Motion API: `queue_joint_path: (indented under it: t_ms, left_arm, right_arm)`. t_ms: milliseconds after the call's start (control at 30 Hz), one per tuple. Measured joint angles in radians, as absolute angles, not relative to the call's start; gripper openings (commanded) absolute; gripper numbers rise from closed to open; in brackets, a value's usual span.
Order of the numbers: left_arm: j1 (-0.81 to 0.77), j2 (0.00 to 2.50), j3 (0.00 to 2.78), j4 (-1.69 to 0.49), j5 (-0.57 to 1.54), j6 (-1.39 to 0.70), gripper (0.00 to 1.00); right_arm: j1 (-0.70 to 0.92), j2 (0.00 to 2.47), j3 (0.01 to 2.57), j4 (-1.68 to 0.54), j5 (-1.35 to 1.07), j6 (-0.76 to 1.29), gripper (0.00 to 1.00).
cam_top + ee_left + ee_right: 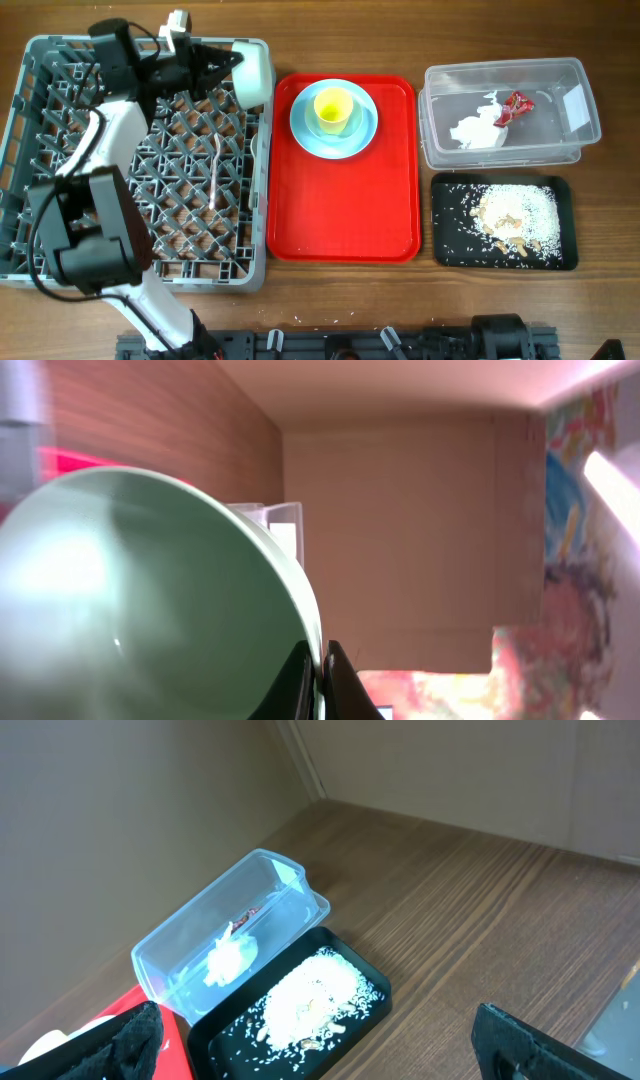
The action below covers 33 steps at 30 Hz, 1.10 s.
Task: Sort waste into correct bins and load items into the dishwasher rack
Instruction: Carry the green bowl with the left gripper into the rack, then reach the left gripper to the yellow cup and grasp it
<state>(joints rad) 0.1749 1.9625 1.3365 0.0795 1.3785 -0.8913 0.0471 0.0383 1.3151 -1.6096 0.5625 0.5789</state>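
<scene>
The mint-green bowl (254,72) overlaps the rack's side beside the red tray, so my left gripper will next move down and away from that side, over the rack's wires.
My left gripper (232,62) is shut on the rim of the mint-green bowl (254,72), held on edge over the grey dishwasher rack's (60,275) far right corner; the bowl fills the left wrist view (140,600), fingers pinching its rim (322,680). A white utensil (215,175) lies in the rack. The yellow cup (333,108) stands on the light blue plate (306,130) on the red tray. The clear tub (440,150) holds the white napkin (476,131) and red wrapper (516,105). The black tray (450,250) holds rice crumbs (515,215). My right gripper (320,1050) is open and empty, at the bottom right edge of the overhead view.
The flat red tray (345,215) lies between the rack and the bins. The right wrist view shows the clear tub (170,960) and black tray (215,1030) below, with bare wooden table (480,900) to their right.
</scene>
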Motion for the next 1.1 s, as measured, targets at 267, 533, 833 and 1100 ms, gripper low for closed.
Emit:
queue_joint_path:
  t_ms: [267, 533, 833, 1100]
  left_arm:
    - [0.233, 2.055, 1.338, 0.03, 1.368, -0.826, 0.22]
    - [0.405, 2.057, 1.338, 0.032, 1.333, -0.813, 0.99]
    - [0.212, 1.492, 1.354, -0.387, 0.983, -0.707, 1.0]
    - [-0.569, 1.572, 1.355, -0.435, 0.029, -0.374, 0.4]
  right_arm:
    - [0.047, 0.038, 1.315, -1.61, 0.562, 0.579, 1.0]
    - [0.047, 0.038, 1.315, -1.609, 0.562, 0.579, 1.0]
    - [0.047, 0.038, 1.316, -1.61, 0.563, 0.579, 1.0]
    - [0.047, 0.038, 1.316, -1.609, 0.562, 0.579, 1.0]
